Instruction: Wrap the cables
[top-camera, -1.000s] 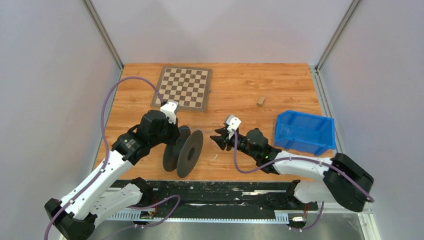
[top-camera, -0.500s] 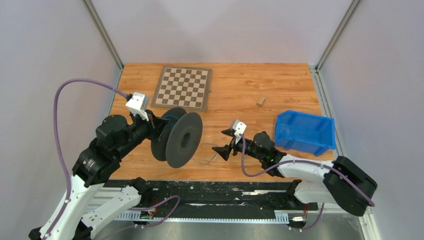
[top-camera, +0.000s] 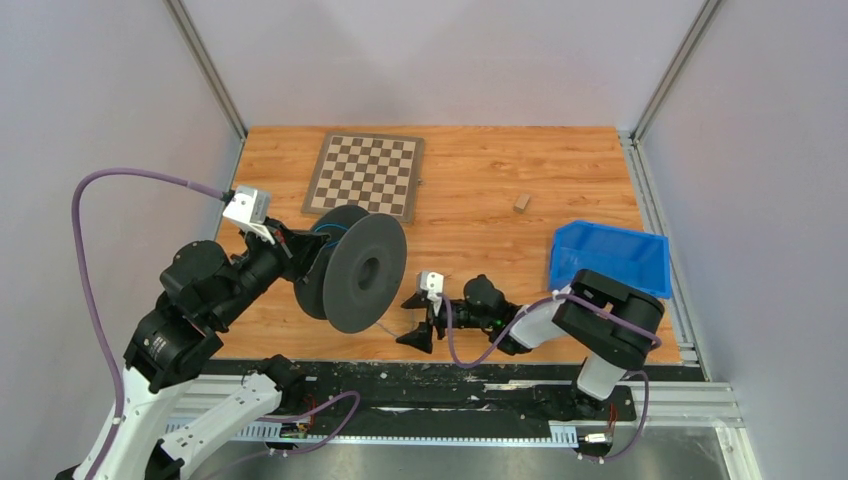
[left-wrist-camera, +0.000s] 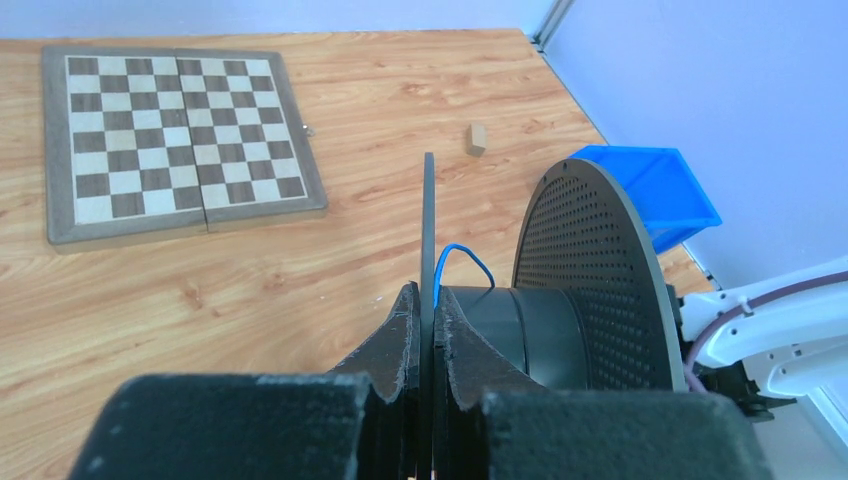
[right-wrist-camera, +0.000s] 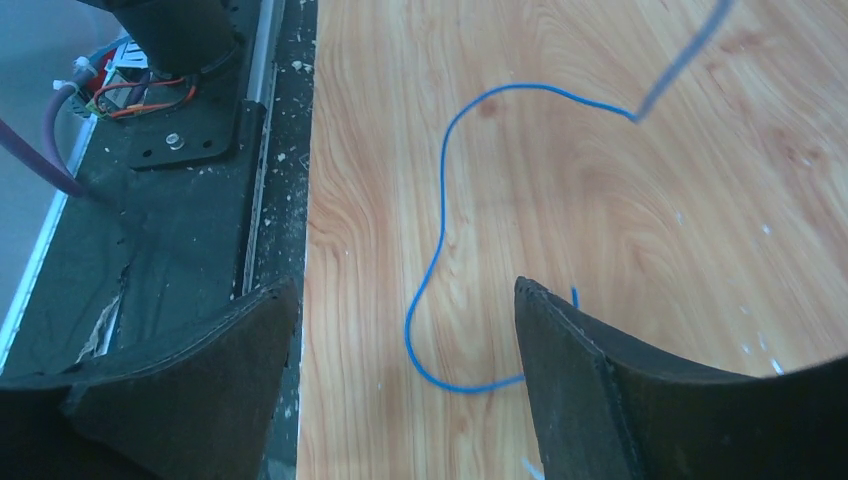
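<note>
My right gripper will next move outward over the wood and close on the cable's tip (right-wrist-camera: 575, 292), since that tip shows beyond my far finger.
A black spool (top-camera: 355, 268) is held up on edge above the table, with my left gripper (top-camera: 298, 250) shut on its near flange (left-wrist-camera: 428, 220). In the left wrist view that thin flange is pinched between the gripper (left-wrist-camera: 428, 325), and a short loop of thin blue cable (left-wrist-camera: 462, 255) rises from the spool's core. More of the cable (right-wrist-camera: 440, 240) lies in loose curves on the wood by the front edge. My right gripper (right-wrist-camera: 402, 285) hovers low over it, open, with the cable running between the fingers; it is also in the top view (top-camera: 413, 320).
A chessboard (top-camera: 366, 176) lies at the back left. A blue bin (top-camera: 608, 262) stands at the right, with a small wooden block (top-camera: 521, 202) behind it. The black mounting rail (top-camera: 420, 385) borders the table's near edge, just in front of my right gripper.
My left arm has raised the spool and drawn it back to the left. My right gripper has opened and dropped toward the near edge, moving left over the cable.
</note>
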